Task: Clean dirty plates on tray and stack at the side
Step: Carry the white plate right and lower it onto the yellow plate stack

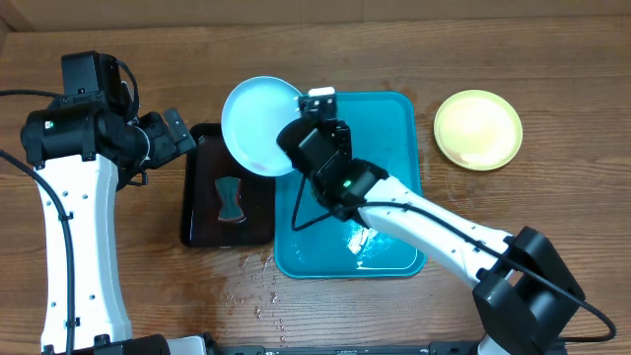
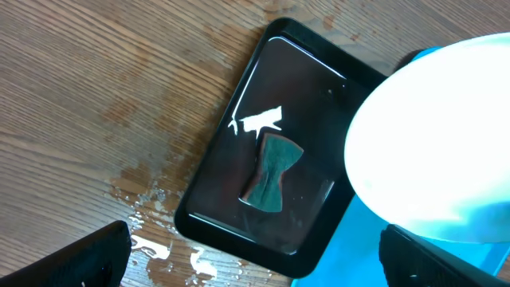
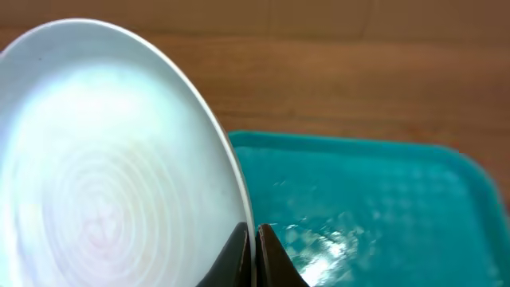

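Note:
My right gripper should carry its plate to the right in the overhead view, then down onto the pale yellow-green plate (image 1: 478, 128), since that one lies beside the tray.
My right gripper (image 1: 293, 138) is shut on the rim of a pale mint-white plate (image 1: 258, 125) and holds it tilted above the left edge of the teal-blue tray (image 1: 389, 148). In the right wrist view the plate (image 3: 103, 159) fills the left, and my fingertips (image 3: 253, 239) pinch its edge over the tray (image 3: 374, 207). A pale yellow-green plate (image 1: 478, 128) lies on the table at the right. My left gripper (image 2: 255, 263) is open and empty by the black tray's left edge, toward its far end; the lifted plate (image 2: 446, 151) shows at its right.
A smaller black tray (image 1: 202, 212) left of the teal tray holds a dark bow-shaped sponge (image 1: 229, 199), also in the left wrist view (image 2: 273, 171). Water is spilled on the wood (image 1: 251, 281) in front of both trays and pools on the teal tray.

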Controlling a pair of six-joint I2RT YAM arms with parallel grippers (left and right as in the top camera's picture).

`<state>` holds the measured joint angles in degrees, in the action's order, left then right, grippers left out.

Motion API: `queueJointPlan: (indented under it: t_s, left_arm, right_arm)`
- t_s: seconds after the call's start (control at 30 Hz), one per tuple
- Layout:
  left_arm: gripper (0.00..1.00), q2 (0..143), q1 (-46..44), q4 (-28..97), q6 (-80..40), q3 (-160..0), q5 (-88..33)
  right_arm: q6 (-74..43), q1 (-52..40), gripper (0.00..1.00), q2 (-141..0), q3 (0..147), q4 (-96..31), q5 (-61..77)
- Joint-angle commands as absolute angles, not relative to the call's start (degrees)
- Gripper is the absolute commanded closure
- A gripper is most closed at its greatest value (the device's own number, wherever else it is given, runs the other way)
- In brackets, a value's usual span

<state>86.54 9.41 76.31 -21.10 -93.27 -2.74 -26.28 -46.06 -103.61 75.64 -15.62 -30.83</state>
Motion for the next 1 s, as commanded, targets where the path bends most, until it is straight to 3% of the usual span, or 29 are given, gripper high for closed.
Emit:
queueJointPlan:
  t_s: [0.0,0.37,0.63,0.8,0.97]
  left_arm:
    - [0.00,86.9,9.3,76.2,-21.4,-94.2,-2.3]
    - [0.00,86.9,9.3,76.2,-21.4,-94.2,-2.3]
    - [0.00,86.9,9.3,76.2,-21.4,-94.2,-2.3]
    - [0.00,86.9,9.3,76.2,-21.4,-94.2,-2.3]
    - [0.00,86.9,9.3,76.2,-21.4,-94.2,-2.3]
  right_arm:
    - [-32.2,-43.0,0.96,-100.7,76.6,-16.3,-26.6]
    - [-33.5,-18.0,0.96,-94.4,76.6,-26.0,-10.9]
    - [-33.5,2.7,0.96,-94.5,76.5,-32.7,-10.2]
    - [-33.5,11.1,0.96,-95.7,76.4,-37.1,-10.2]
    - [-33.5,13.2,0.96,-99.1,76.1,-39.8,-10.2]
